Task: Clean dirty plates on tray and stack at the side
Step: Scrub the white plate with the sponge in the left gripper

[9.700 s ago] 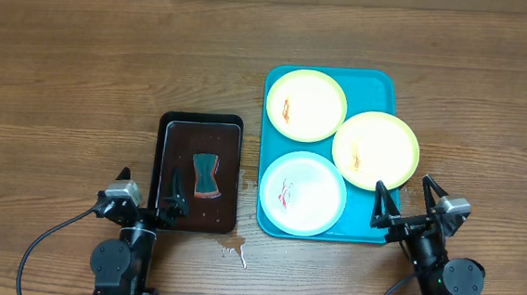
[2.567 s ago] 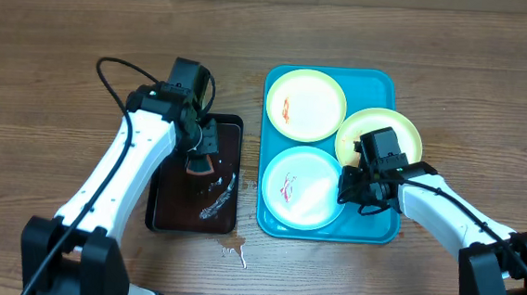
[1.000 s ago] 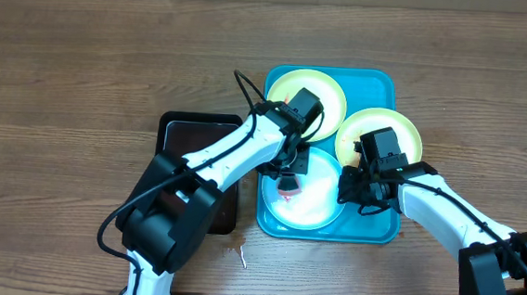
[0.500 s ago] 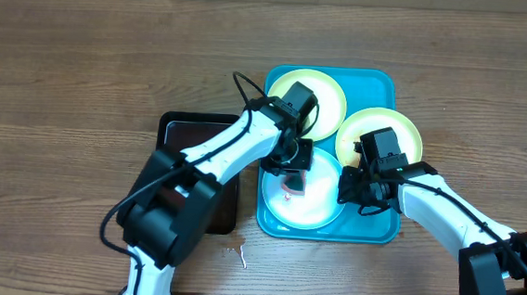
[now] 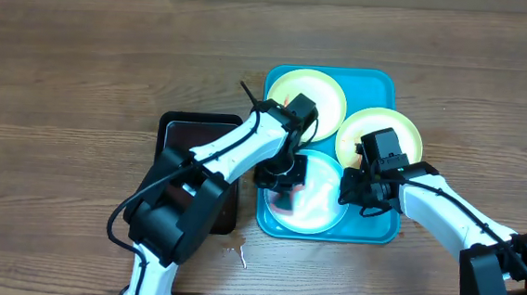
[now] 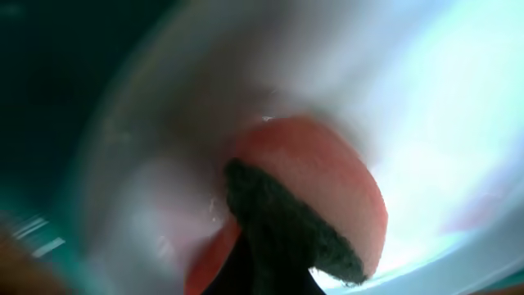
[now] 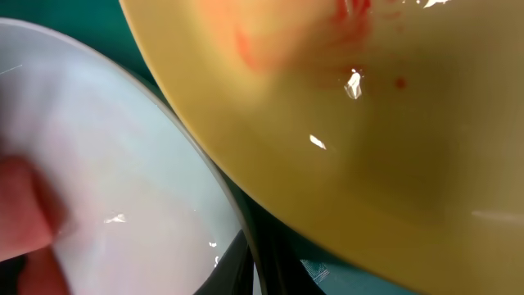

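My left gripper has the sponge (image 5: 284, 201) and should keep scrubbing the white plate with it next. Only after that should it raise the sponge, carry it left in the overhead view over the black tray (image 5: 195, 136), clear of the plates, and release it.
The turquoise tray (image 5: 371, 229) holds three plates. The white plate (image 5: 320, 207) lies at its front. My left gripper (image 5: 278, 180) is shut on a pink sponge (image 5: 284, 201) and presses it onto that plate's left half. In the left wrist view the sponge (image 6: 327, 197) shows its dark scouring side up in the fingers, its pink side against the white plate (image 6: 426, 98). My right gripper (image 5: 350, 193) is shut on the white plate's right rim; its fingertips (image 7: 246, 266) pinch the plate's edge (image 7: 98, 164). Two yellow-green plates lie behind, one (image 5: 318, 96) at the back left and one (image 5: 380, 137) at the right, the latter (image 7: 368, 123) smeared with red sauce.
A black tray (image 5: 176, 137) lies on the wooden table left of the turquoise tray, partly under my left arm. A small wet stain (image 5: 235, 250) marks the wood in front of it.
My left gripper has dragged the sponge a little towards the front left across the white plate. The right gripper has kept its hold on the rim.
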`<state>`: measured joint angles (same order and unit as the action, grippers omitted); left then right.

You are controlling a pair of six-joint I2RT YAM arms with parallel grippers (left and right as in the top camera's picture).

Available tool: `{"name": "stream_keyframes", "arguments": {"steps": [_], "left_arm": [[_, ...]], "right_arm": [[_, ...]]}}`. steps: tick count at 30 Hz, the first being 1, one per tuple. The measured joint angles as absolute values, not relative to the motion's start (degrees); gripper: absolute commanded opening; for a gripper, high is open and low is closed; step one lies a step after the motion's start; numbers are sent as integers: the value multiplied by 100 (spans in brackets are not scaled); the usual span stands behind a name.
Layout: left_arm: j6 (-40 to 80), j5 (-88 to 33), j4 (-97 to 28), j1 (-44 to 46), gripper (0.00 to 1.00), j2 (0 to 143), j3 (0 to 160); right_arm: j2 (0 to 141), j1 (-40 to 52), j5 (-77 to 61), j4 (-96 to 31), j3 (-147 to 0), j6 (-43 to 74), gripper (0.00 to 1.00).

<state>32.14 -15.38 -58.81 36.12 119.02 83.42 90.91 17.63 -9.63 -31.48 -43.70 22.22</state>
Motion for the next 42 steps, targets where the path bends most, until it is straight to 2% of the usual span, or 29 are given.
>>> {"name": "stream_keyframes", "arguments": {"steps": [4,8,17,26,31,42], "left_arm": [[3271,-873,-6265,3612,4,11861,8342],[3273,-770,-6257,3614,4,11858,8342],[3240,-1688,-5116,3879,4,11858,8329],[3225,-2104,-5577,4091,4,11858,8329],[3269,-1509,-6136,3968,4,11858,8331],[3409,174,-6298,3811,4,11850,8431]], "right_arm": [[9091,1761,-965,-3142,-4370,2224,8],[9091,1761,-963,-3138,-4370,2222,8],[9091,1763,-963,-3133,-4370,2224,8],[9091,1763,-963,-3131,-4370,2222,7],[9091,1763,-969,-3131,-4370,2224,7],[9091,1772,-1039,-3107,-4370,2228,7]]}}
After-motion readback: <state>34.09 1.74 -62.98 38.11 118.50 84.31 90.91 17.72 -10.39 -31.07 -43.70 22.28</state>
